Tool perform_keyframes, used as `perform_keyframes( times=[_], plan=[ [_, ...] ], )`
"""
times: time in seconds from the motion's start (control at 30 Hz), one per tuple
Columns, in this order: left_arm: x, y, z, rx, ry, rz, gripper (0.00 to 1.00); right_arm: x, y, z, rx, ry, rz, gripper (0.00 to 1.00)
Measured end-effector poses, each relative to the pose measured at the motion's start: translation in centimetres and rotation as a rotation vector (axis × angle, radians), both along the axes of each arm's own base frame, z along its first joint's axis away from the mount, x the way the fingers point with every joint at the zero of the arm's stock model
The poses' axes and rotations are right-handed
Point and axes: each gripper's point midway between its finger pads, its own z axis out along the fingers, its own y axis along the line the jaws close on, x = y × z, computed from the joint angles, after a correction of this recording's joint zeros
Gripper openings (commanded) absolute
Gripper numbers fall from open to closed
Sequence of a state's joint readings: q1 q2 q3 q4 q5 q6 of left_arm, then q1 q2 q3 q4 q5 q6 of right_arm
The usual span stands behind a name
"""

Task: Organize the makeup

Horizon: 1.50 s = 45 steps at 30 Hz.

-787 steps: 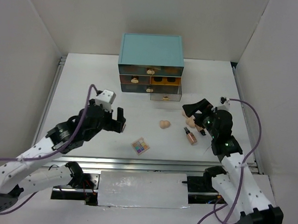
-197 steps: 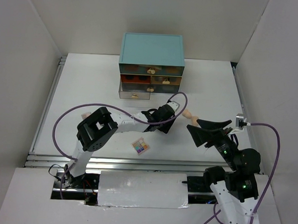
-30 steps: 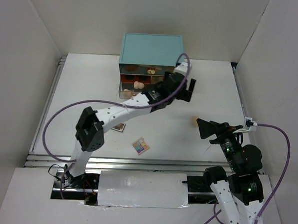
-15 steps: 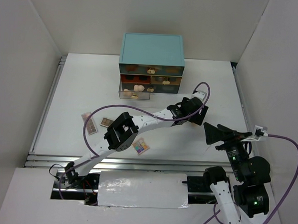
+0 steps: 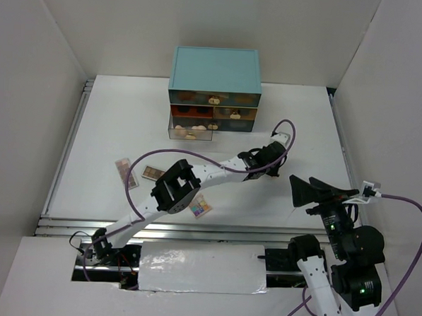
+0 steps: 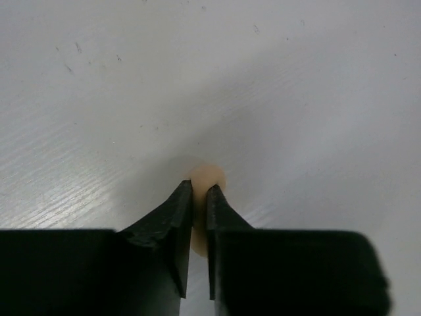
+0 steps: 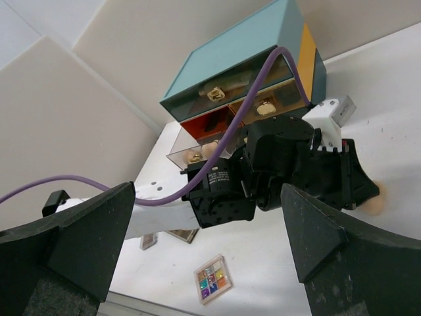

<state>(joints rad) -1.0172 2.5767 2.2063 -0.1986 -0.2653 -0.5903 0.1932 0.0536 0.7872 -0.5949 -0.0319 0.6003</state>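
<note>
The open drawer holding sponges is outward of my left gripper and to its left in the top view, so next it will rise, cross over it and release.
On the white table right of centre, my left gripper (image 6: 199,187) is shut on a peach egg-shaped sponge (image 6: 209,176); the top view shows that gripper (image 5: 272,170) hiding the sponge. The right wrist view catches the sponge (image 7: 375,205) peeking out beside the left gripper's fingers (image 7: 358,187). My right gripper (image 5: 315,190) hovers open and empty at the right, pointing at the left arm. A square multicolour palette (image 5: 200,207) lies near the front. Two rectangular palettes (image 5: 123,173) (image 5: 153,173) lie at the left.
The teal chest of drawers (image 5: 215,70) stands at the back. Its middle left drawer (image 5: 191,132) is pulled out with peach sponges inside. The left arm stretches across the table's middle, its purple cable (image 5: 197,156) looping above it.
My left gripper has closed on the sponge and moved far to the right and down. The right gripper has stayed open but has risen and moved to the right.
</note>
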Motion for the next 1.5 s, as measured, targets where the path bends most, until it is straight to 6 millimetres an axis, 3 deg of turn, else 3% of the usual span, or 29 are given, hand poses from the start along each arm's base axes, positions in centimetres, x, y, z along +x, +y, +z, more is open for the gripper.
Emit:
perform_keyframes(
  times=[0.17,0.3,0.37,0.47,0.57,0.67,0.73,0.8,0.9,1.0,1.1,1.23,1.37,1.5],
  plan=[
    [-0.8,1.7,0.7,0.02,-0.007,0.003,0.12,0.0,0.0,0.0,0.0,-0.002,0.0,1.0],
    [-1.8,5.3,3.7,0.075,-0.041,0.017,0.13,-0.1,0.0,0.1,-0.004,-0.005,0.002,1.0],
    [-2.0,7.5,7.2,0.075,-0.084,0.038,0.13,-0.1,0.0,0.1,-0.007,-0.008,0.004,1.0],
    [-1.7,10.9,14.2,0.018,-0.172,0.086,0.14,-0.2,0.1,0.1,-0.012,-0.013,0.007,1.0],
    [0.5,16.4,21.1,-0.045,-0.271,0.204,0.15,-0.2,0.1,0.1,-0.013,-0.014,0.01,1.0],
    [4.2,23.3,25.0,-0.07,-0.335,0.366,0.16,-0.3,0.0,0.2,-0.018,-0.02,0.009,1.0],
    [6.7,27.8,25.4,-0.046,-0.349,0.472,0.17,-0.5,0.0,0.3,-0.017,-0.027,0.011,1.0],
    [8.8,31.1,24.3,-0.004,-0.342,0.551,0.19,-0.6,-0.1,0.3,-0.017,-0.033,0.009,1.0],
    [10.7,33.4,20.9,0.076,-0.293,0.602,0.19,-0.6,-0.2,0.3,-0.02,-0.034,0.003,1.0],
    [11.6,33.8,17.5,0.135,-0.238,0.603,0.22,-0.5,-0.4,0.3,-0.021,-0.035,-0.003,1.0],
    [11.8,34.1,15.2,0.178,-0.194,0.598,0.42,-0.5,-0.5,0.3,-0.022,-0.036,-0.011,1.0],
    [11.9,34.2,14.9,0.183,-0.189,0.596,0.99,-0.4,-0.6,0.3,-0.022,-0.035,-0.017,1.0],
    [11.2,34.5,15.4,0.165,-0.193,0.595,0.99,-0.4,-0.6,0.4,-0.02,-0.039,-0.017,1.0],
    [8.6,35.7,16.8,0.128,-0.195,0.604,0.99,-0.3,-0.6,0.4,-0.021,-0.038,-0.017,1.0]
  ],
)
